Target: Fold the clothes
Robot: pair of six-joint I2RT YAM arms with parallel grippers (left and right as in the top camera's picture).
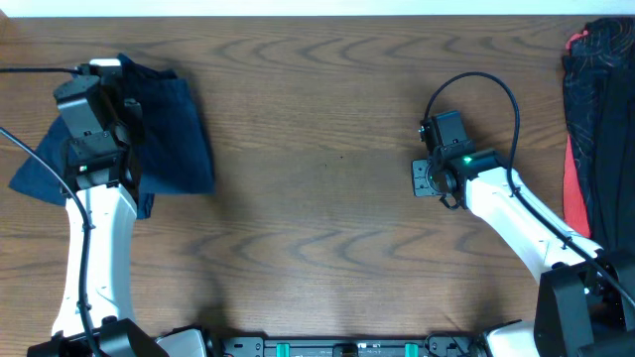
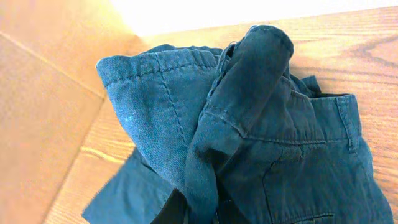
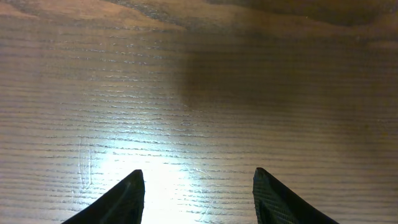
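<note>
I will next carry the fold to the left in the overhead view with my left gripper, over the shorts' outlying flap, because that layer lies flat on the table there.
The clothes are dark navy denim-like shorts, bunched at the table's far left. In the left wrist view the shorts fill the frame, with a stitched waistband, seams and a pocket edge showing. My left gripper sits over the shorts' upper part. Its fingers are shut on a fold of the cloth, which rises in a ridge from them. My right gripper is open and empty right of the table's middle, far from the shorts. Its two dark fingertips hover low over bare wood.
A heap of dark and red garments lies at the table's far right edge. The wooden table stretches between the two arms. In the left wrist view a tan flat surface borders the table on the left.
</note>
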